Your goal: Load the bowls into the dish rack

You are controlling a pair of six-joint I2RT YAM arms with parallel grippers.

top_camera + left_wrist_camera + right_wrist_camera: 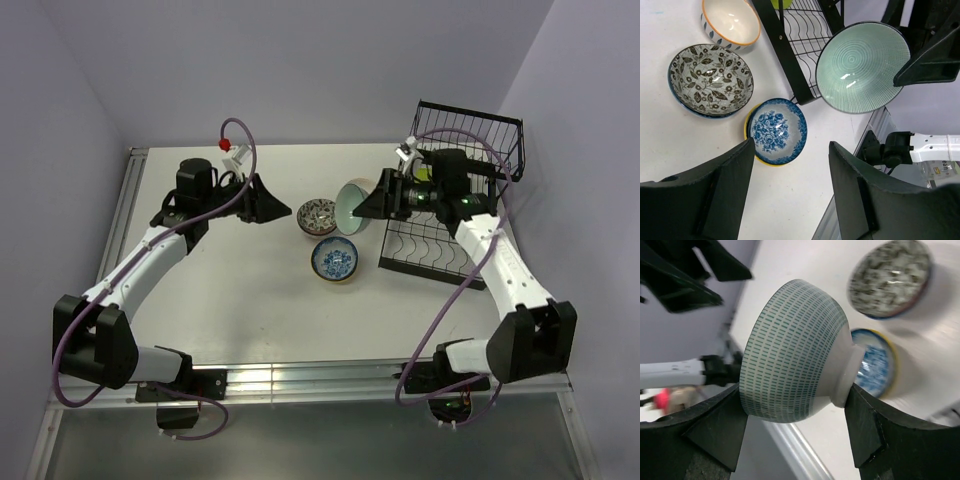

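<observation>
The right gripper carries the pale teal-green bowl down onto the rack wires (420, 222) beside the lime bowl next, since the wires lie below the gripper, to its right in the top view.
My right gripper (372, 203) (795, 396) is shut on the pale teal-green bowl (350, 205) (792, 350) (862, 67). It holds the bowl on its side above the table, one finger on the rim and one on the foot, just left of the dish rack (435, 250) (790, 55). My left gripper (283, 210) (791, 167) stands open and empty, facing that bowl from the left. On the table lie the dark floral bowl (318, 216) (710, 80) (890, 277) and the blue-and-white bowl (335, 260) (776, 131) (872, 367). A cream bowl (730, 20) with an orange rim sits beside the rack.
The rack's taller wire basket (470, 135) stands at the far right corner, close to the right wall. The table's metal rail (300, 380) runs along the near edge by the arm bases.
</observation>
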